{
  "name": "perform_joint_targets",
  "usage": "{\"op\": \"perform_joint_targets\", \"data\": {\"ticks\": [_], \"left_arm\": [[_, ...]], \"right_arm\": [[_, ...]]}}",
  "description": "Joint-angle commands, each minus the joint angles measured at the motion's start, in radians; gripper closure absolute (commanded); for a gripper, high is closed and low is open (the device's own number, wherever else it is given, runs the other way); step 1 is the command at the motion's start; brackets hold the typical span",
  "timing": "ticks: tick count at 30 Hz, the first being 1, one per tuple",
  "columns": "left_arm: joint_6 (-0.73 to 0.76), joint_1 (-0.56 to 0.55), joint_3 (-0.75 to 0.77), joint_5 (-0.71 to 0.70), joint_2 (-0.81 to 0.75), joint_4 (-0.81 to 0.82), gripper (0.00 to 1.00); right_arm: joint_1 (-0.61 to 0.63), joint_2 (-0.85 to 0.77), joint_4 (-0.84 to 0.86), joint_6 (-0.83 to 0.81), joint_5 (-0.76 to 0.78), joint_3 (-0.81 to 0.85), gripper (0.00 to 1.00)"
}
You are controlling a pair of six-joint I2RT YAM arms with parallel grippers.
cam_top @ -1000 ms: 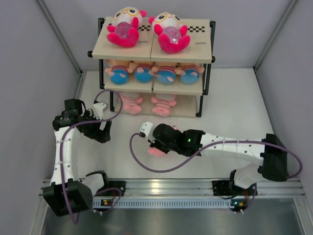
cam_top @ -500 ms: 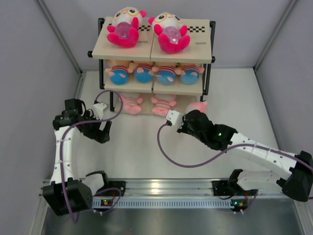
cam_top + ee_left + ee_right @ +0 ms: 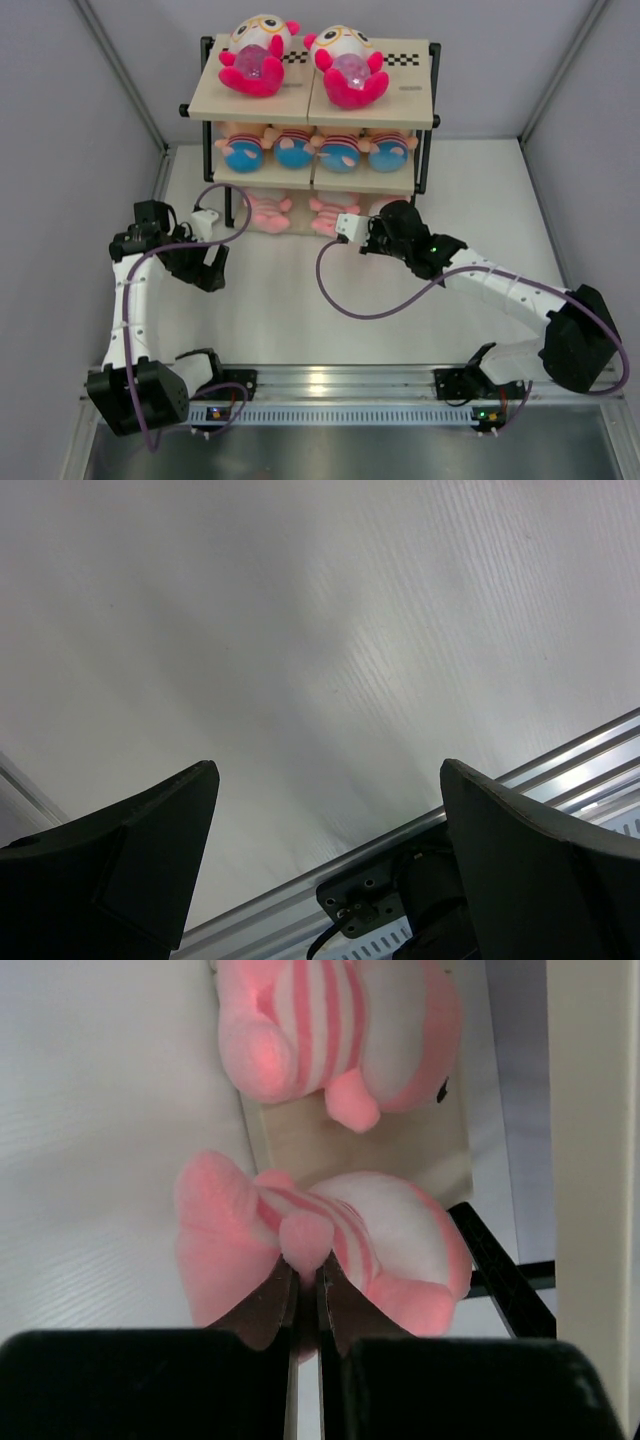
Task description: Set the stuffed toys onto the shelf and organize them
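Observation:
My right gripper will next carry the toy down onto the bottom board, away from my base and closer to the neighbouring pink toy (image 3: 330, 1030).
The shelf (image 3: 410, 106) stands at the back. Its top board carries two white-and-magenta stuffed toys (image 3: 256, 55), the middle board a row of peach ones (image 3: 318, 148), the bottom board two pink striped ones (image 3: 268, 210). My right gripper (image 3: 390, 224) reaches to the bottom tier's right end and is shut on a limb of a third pink striped toy (image 3: 390, 1235), pinched between the fingertips (image 3: 305, 1275) at the bottom board's edge (image 3: 400, 1155). A neighbouring pink toy (image 3: 330, 1030) lies beyond it. My left gripper (image 3: 205, 268) hangs open over bare table, fingers (image 3: 150, 830) wide apart.
Grey enclosure walls close in both sides and the back. An aluminium rail (image 3: 330, 385) with the arm bases runs along the near edge. Purple cables (image 3: 345, 300) loop off both arms. The shelf's black frame post (image 3: 495, 1260) is just right of the held toy.
My right arm has carried the pink striped toy from the middle of the table up and right to the bottom tier's right end. The left arm has not moved.

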Motion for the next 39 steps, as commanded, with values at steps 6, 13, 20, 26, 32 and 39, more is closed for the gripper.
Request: {"op": "perform_joint_targets", "data": {"ticks": [6,13,20,26,32,39], "left_arm": [[-0.003,-0.006,0.009,0.015,0.005,-0.004,0.02],[0.000,-0.004,0.008,-0.006,0.023,-0.004,0.02],[-0.013,-0.006,0.045,-0.018,0.077,-0.004,0.02],[-0.027,-0.006,0.068,-0.023,0.104,-0.002,0.02],[-0.036,-0.006,0.074,-0.017,0.124,-0.004,0.02],[-0.049,-0.004,0.075,-0.008,0.150,-0.002,0.01]], "right_arm": [[-0.072,0.106,0.266,-0.039,-0.225,0.043,1.00],[-0.187,0.099,0.397,-0.006,-0.445,-0.034,1.00],[-0.252,0.183,0.470,0.018,-0.552,-0.031,1.00],[-0.284,0.244,0.522,0.017,-0.566,-0.058,1.00],[-0.300,0.257,0.604,0.007,-0.502,-0.105,0.96],[-0.313,0.255,0.628,0.012,-0.442,-0.121,0.69]]}}
